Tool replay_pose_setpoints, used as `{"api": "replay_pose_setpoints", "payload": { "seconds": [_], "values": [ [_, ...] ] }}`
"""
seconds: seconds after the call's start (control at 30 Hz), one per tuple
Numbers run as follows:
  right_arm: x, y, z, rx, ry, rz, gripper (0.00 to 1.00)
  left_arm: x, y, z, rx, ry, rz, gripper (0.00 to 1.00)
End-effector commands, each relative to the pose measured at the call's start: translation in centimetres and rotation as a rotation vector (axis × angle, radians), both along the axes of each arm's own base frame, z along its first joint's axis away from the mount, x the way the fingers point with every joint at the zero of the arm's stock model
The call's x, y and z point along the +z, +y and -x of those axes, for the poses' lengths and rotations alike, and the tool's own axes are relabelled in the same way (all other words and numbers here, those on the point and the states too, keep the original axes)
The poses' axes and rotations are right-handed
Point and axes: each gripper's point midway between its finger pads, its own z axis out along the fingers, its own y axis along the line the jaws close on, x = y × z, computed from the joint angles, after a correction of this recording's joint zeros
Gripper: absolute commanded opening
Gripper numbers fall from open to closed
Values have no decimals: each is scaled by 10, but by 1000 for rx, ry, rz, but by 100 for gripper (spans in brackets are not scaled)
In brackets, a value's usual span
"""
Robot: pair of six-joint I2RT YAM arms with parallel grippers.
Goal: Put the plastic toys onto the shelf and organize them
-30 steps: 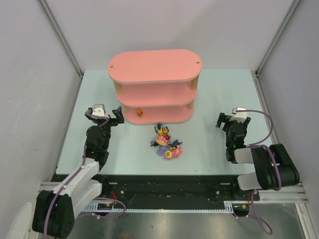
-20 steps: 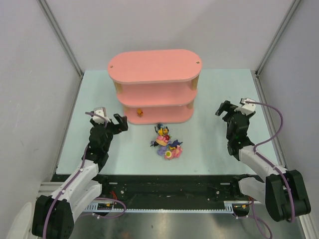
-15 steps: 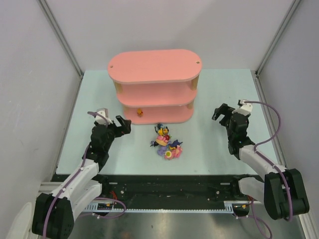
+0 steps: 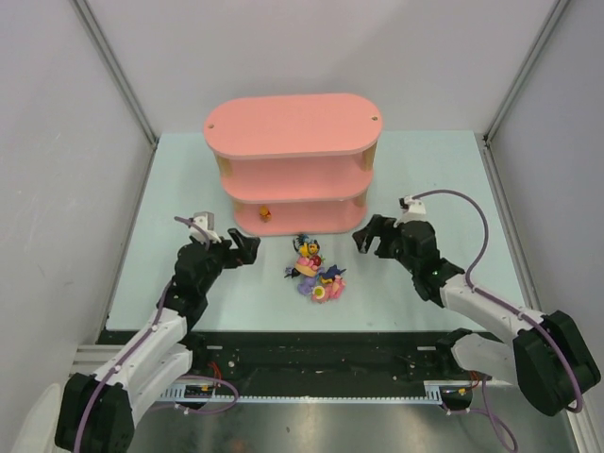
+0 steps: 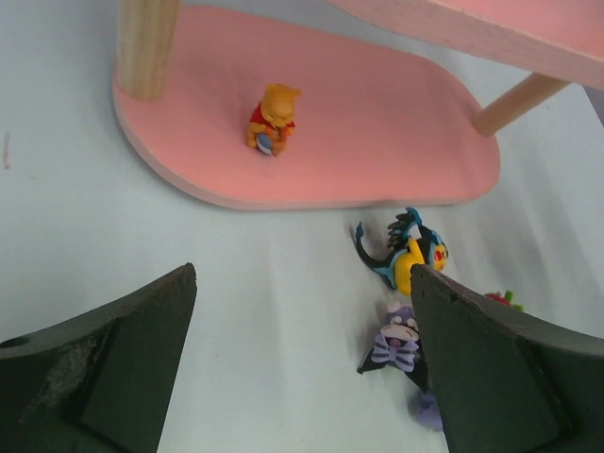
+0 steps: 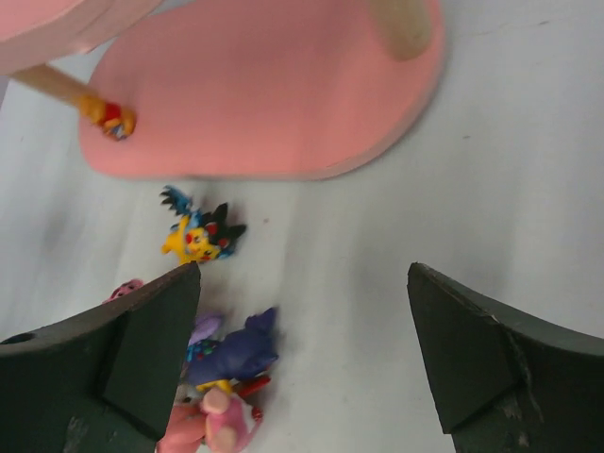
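Note:
My right gripper moves down and to the left in the top view onto the pink toy's red end [image 4: 316, 261] next, since that end faces this gripper's side.
The pink three-tier shelf [image 4: 291, 127] stands at the table's far middle. One orange toy [image 4: 266, 214] sits on its bottom board, also in the left wrist view [image 5: 272, 118] and the right wrist view [image 6: 112, 119]. A heap of toys [image 4: 316, 272] lies on the table before the shelf: a yellow and black-eared one [image 5: 413, 255] [image 6: 198, 236], a purple one [image 5: 397, 340], a dark blue one [image 6: 236, 349], a pink one [image 6: 212, 425]. My left gripper [image 4: 238, 247] is open and empty left of the heap. My right gripper [image 4: 371, 237] is open and empty right of it.
The light blue table [image 4: 425, 170] is bounded by grey walls on three sides. The shelf's wooden posts [image 5: 146, 45] [image 6: 401, 26] stand at its ends. A black rail [image 4: 321, 359] runs along the near edge.
Both arms have reached inward toward the toy heap, the right one moving far to the left. Both grippers stay open. The toys have not moved.

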Motion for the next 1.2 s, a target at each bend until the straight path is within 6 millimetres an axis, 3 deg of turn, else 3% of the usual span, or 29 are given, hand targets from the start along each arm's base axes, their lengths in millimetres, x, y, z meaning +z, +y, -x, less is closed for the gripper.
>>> {"api": "replay_pose_setpoints", "payload": {
  "seconds": [0.0,0.03,0.07,0.13,0.17,0.4,0.63,1.17],
  "values": [
    [18,49,14,217,-46,-48,94,-2,-17,5,-67,-11,-10,100],
    [8,60,18,286,-27,-47,92,-2,-21,6,-76,-14,-9,99],
    [16,78,27,410,-56,-88,90,-2,-22,7,-77,-18,-9,100],
    [6,92,35,520,-49,-100,88,0,-25,7,-88,-24,-5,100],
    [11,104,42,605,-72,-136,85,1,-26,8,-94,-29,-4,100],
    [1,142,64,835,-14,-209,72,9,-30,9,-113,-61,3,100],
    [-2,158,63,840,-26,-187,70,10,-31,10,-121,-66,5,100],
    [-28,163,44,794,22,-128,70,8,-34,11,-138,-60,11,100]
  ]
}}
